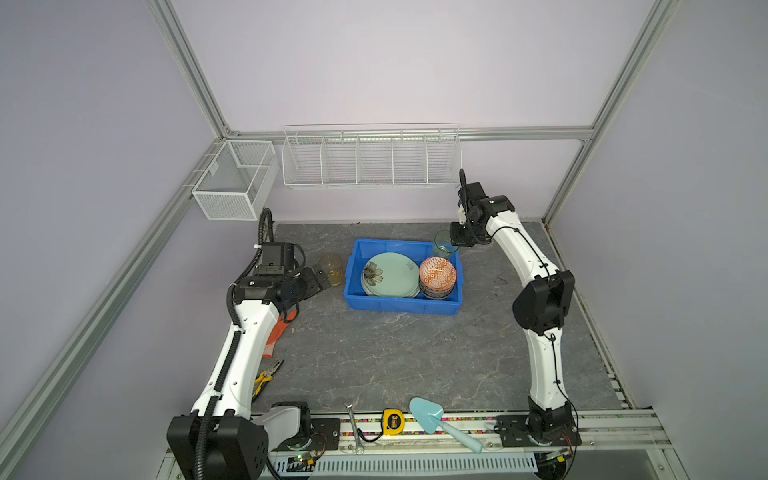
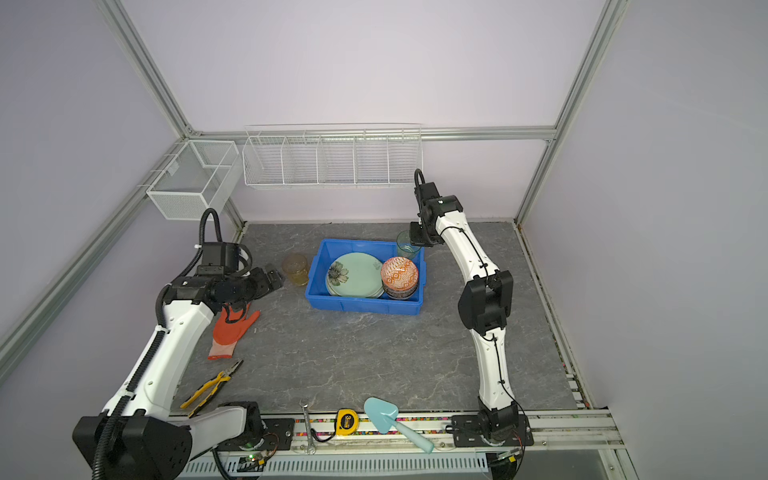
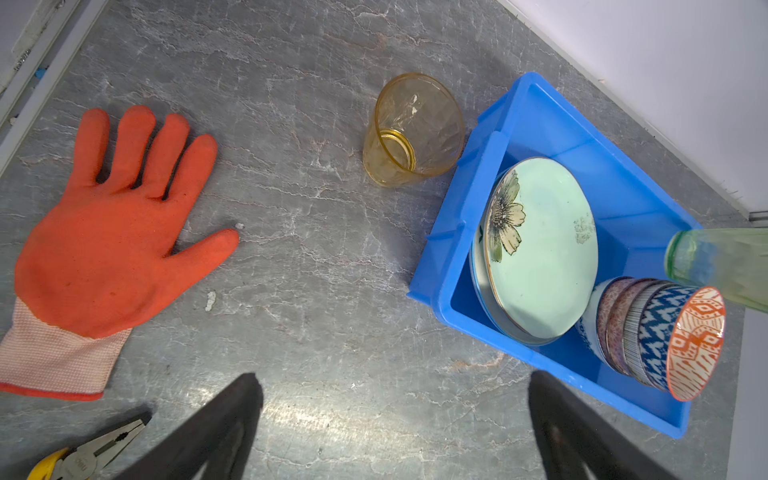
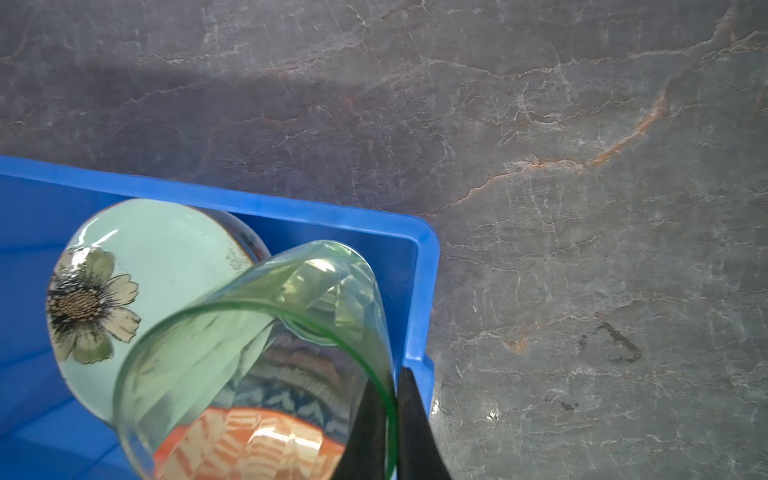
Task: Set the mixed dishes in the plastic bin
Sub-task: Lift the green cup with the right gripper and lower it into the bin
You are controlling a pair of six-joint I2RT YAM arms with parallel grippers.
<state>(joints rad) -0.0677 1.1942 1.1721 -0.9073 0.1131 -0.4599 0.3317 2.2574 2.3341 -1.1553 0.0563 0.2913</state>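
Observation:
The green glass cup will go next into the bin's empty far corner (image 4: 389,256) behind the bowls, as that gap lies below it. My right gripper will lower it there and release the cup's rim.
The blue plastic bin (image 1: 403,306) (image 2: 361,306) stands mid-table, holding a pale green flower plate (image 1: 392,276) (image 3: 544,249) on other plates and a stack of bowls, orange-white on top (image 1: 437,272) (image 3: 665,332). My right gripper (image 4: 392,415) is shut on the rim of the green glass cup (image 1: 444,245) (image 4: 257,340), which hangs over the bin's far right corner. The amber cup (image 1: 332,269) (image 3: 413,131) stands upright on the table just left of the bin. My left gripper (image 3: 395,399) (image 1: 322,276) is open and empty, a little short of the amber cup.
An orange glove (image 2: 232,332) and yellow pliers (image 2: 212,384) lie under the left arm. A wrench (image 1: 353,424), tape measure (image 1: 393,420) and light-blue trowel (image 1: 432,417) lie along the front edge. White wire baskets (image 1: 370,158) hang on the back wall.

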